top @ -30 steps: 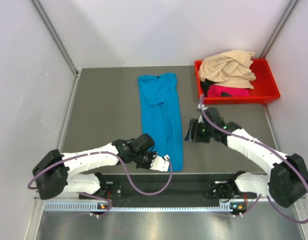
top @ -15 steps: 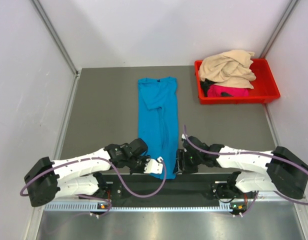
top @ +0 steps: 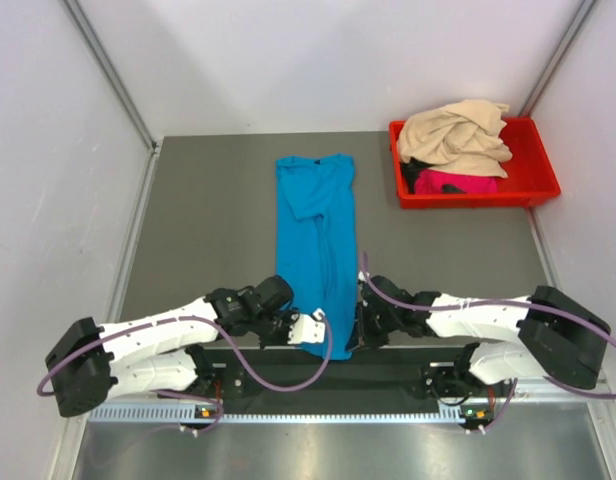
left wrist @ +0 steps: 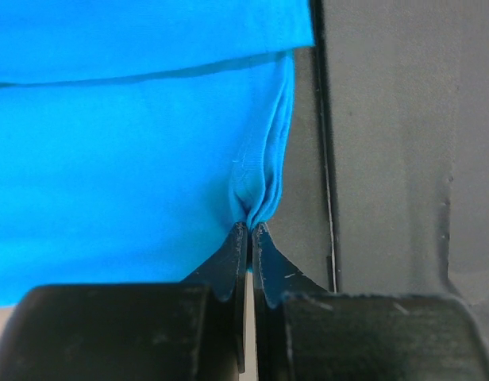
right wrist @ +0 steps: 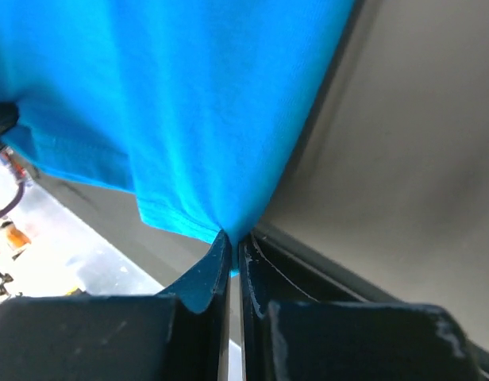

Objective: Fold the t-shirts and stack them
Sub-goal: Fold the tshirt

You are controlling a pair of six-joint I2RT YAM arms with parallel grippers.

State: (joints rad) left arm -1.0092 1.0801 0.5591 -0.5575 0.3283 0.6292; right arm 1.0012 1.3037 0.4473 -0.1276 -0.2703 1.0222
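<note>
My left gripper carries the t-shirt's hem corner outward onto the t-shirt's far half (top: 292, 224) next and lets go there, since the t-shirt still lies full length.
A turquoise-blue t-shirt (top: 318, 240) lies folded into a long narrow strip down the middle of the table, collar end far, hem end near. My left gripper (top: 309, 327) is shut on the near left corner of the blue t-shirt (left wrist: 133, 159), the cloth bunched between its tips. My right gripper (top: 354, 330) is shut on the near right corner of the same shirt (right wrist: 189, 103). A beige-tan t-shirt (top: 456, 133) lies crumpled on top of a magenta-pink t-shirt (top: 458, 183) in the bin at the back right.
A red plastic bin (top: 536, 165) stands at the far right of the grey table (top: 208, 230). White walls close in on both sides and the back. A black rail (top: 388, 375) runs along the near edge by the arm bases.
My right arm swung from the table's middle right to the shirt's near right corner and shut on it. My left gripper drew its corner slightly nearer.
</note>
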